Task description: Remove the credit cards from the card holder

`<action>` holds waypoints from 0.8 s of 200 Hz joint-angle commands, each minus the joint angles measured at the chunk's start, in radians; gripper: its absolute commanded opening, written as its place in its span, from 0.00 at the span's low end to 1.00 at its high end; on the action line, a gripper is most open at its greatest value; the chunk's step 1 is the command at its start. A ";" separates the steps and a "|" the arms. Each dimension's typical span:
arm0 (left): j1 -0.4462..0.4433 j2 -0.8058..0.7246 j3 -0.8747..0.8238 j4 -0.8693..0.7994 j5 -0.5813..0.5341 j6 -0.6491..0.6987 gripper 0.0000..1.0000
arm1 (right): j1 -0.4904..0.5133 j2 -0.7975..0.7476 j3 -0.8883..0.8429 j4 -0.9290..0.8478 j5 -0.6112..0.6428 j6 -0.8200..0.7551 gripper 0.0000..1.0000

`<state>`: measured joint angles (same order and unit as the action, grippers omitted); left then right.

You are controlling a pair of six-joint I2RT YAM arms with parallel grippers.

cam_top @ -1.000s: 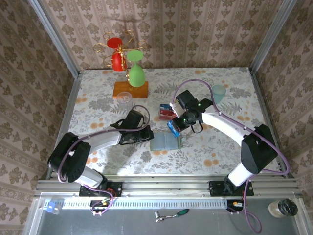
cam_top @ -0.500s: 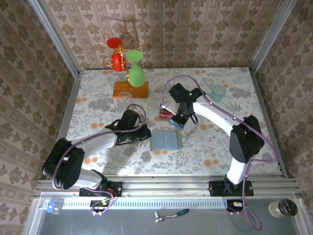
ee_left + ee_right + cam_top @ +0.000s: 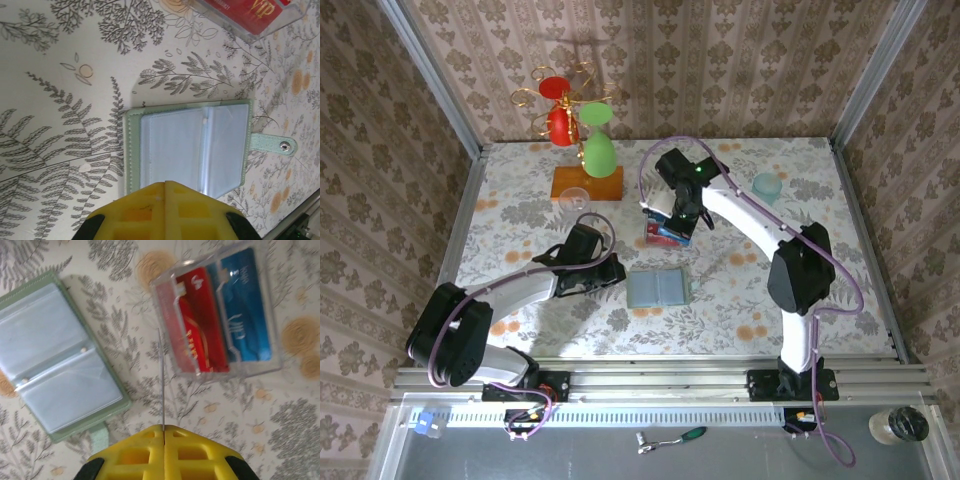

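Note:
I will move my right gripper outward and over the blue card (image 3: pixel 245 310) in the tray to release its credit card there, because other cards are already inside.
The card holder (image 3: pixel 658 288) lies open and flat on the table. Its clear pockets (image 3: pixel 190 150) look empty, and its snap strap (image 3: pixel 272 144) sticks out to one side. My left gripper (image 3: pixel 165 183) is shut with nothing in it, its tip over the holder's near edge (image 3: pixel 617 274). My right gripper (image 3: pixel 163 427) is shut on a thin credit card (image 3: pixel 161 375) seen edge-on. It hangs over the table between the card holder (image 3: pixel 55 360) and a clear tray (image 3: pixel 265 362). A red card (image 3: pixel 200 320) and a blue card (image 3: pixel 245 310) lie in the tray.
At the back left a wooden base (image 3: pixel 587 183) carries a wire stand with red and green glasses (image 3: pixel 582 130), and a small clear glass (image 3: pixel 576 197) sits beside it. A teal cup (image 3: pixel 767 187) stands at the back right. Patterned walls close off three sides of the table.
My right gripper has carried the card slightly up and back toward the clear tray. My left gripper has drawn slightly left, off the holder's edge.

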<state>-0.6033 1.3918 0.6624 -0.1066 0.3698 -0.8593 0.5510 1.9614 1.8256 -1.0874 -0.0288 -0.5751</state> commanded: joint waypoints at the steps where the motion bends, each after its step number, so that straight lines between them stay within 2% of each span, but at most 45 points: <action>1: 0.013 -0.034 -0.022 -0.023 0.004 0.023 0.00 | -0.021 0.059 0.090 -0.071 0.014 -0.059 0.00; 72: 0.029 -0.059 -0.050 -0.034 0.001 0.020 0.00 | -0.048 0.244 0.373 -0.181 -0.012 -0.156 0.00; 116: 0.033 -0.057 -0.052 -0.034 0.003 0.017 0.00 | -0.055 0.330 0.491 -0.231 0.015 -0.221 0.00; 160: 0.046 -0.060 -0.058 -0.042 0.006 0.019 0.00 | -0.062 0.380 0.578 -0.250 -0.009 -0.246 0.00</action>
<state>-0.5697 1.3510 0.6144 -0.1287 0.3698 -0.8589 0.4969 2.3180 2.3585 -1.2793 -0.0322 -0.7795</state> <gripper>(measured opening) 0.050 0.044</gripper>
